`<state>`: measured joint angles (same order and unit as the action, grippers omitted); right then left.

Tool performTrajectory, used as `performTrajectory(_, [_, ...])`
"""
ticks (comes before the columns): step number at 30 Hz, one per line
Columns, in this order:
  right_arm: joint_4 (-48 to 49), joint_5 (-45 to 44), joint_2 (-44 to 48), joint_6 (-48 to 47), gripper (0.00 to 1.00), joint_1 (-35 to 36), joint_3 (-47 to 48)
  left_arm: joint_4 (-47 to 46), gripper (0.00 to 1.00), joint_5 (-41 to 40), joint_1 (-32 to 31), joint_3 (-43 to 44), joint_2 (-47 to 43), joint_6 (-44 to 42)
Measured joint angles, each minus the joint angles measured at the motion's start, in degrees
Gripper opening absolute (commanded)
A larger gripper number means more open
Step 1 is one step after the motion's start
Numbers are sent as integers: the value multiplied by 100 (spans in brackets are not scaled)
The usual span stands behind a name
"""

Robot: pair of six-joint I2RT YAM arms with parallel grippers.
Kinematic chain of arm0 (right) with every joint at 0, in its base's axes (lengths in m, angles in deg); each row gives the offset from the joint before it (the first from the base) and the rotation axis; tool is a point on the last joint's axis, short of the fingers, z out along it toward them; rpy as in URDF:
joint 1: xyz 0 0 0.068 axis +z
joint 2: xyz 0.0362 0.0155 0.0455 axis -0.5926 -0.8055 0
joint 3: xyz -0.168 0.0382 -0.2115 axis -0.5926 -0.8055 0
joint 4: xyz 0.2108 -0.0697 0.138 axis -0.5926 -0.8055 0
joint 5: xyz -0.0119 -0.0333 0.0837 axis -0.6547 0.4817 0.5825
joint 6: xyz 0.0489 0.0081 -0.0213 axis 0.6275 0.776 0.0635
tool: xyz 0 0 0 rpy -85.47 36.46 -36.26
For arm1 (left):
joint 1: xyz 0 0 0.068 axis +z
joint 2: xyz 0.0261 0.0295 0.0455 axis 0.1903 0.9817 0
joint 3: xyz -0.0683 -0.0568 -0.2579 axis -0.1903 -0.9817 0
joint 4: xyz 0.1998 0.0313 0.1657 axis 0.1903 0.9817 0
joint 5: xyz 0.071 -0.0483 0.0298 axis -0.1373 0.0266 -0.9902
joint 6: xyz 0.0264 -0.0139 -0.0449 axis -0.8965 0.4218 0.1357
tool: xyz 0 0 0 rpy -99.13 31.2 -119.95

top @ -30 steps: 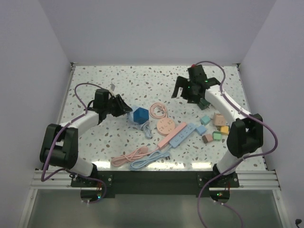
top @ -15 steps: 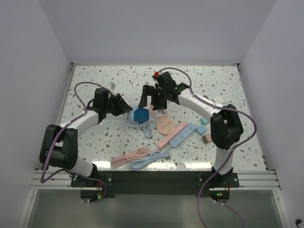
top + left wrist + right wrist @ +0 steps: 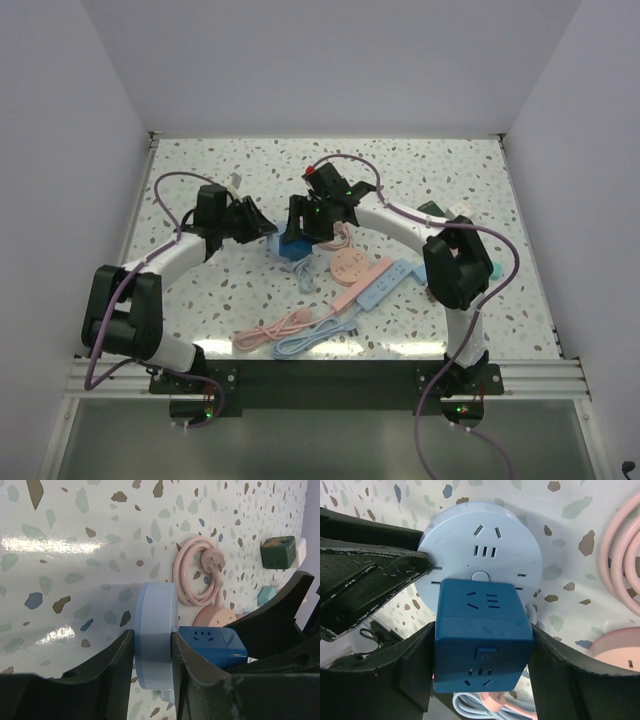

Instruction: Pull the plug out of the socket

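Observation:
I should next pull my right gripper to the right in the top view, then move it down beside the green cube to release, while my left gripper holds the socket.
A dark blue cube plug [image 3: 482, 630] sits plugged into the face of a light blue round socket [image 3: 485, 545]. My right gripper [image 3: 482, 652] is shut on the cube, one finger pressed on each side. My left gripper [image 3: 154, 645] is shut on the round socket's rim [image 3: 156, 630], with the cube [image 3: 212, 642] just right of it. In the top view both grippers meet at the table's middle: the left gripper [image 3: 262, 228], the right gripper [image 3: 305, 225] and the cube [image 3: 296, 247] between them. The socket is mostly hidden there.
A coiled pink cable [image 3: 338, 236], a pink round socket [image 3: 350, 265], a pink power strip [image 3: 360, 284] and a blue power strip [image 3: 388, 282] lie right of the cube. Pink and blue cables [image 3: 295, 330] lie near the front. A green cube [image 3: 280, 552] lies further off.
My right arm swung from the back right across to the middle and its gripper came down around the blue cube. The left arm has stayed put on the round socket.

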<state>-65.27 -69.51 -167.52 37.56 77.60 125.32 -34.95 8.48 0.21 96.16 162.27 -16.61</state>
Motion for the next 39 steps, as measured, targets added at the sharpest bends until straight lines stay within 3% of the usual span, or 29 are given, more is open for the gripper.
performTrajectory(1, [22, 17, 0, 28, 20, -11, -9, -2, 1, 2, -2, 0, 0, -2])
performTrajectory(3, [57, 46, 0, 20, 1, -11, -22, -7, 19, 9, 0, 0, 0, -2])
performTrajectory(7, [142, 125, 0, 0, 0, -20, -68, -26, 58, 31, 15, -15, 7, -13])
performTrajectory(10, [304, 177, 0, -7, 0, -17, -177, -238, 75, 192, 13, -55, 59, 66])
performTrajectory(12, [400, 236, 0, -11, 0, -17, -247, -415, 80, 271, 13, -94, 136, 122])
performTrajectory(17, [479, 387, 9, -63, 0, 13, -396, -901, 81, 404, 13, -345, 334, 264])
performTrajectory(32, [680, 291, 400, -251, 0, 37, -769, -885, 74, 645, 7, -339, 780, 448])
performTrajectory(35, [807, 289, 404, -282, 0, 37, -769, -988, 70, 793, -44, -337, 791, 605])
performTrajectory(38, [846, 249, 411, -308, 0, 37, -780, -1021, 61, 839, -146, -282, 852, 723])
performTrajectory(39, [850, 243, 411, -310, 0, 39, -785, -1025, 54, 841, -177, -251, 876, 754])
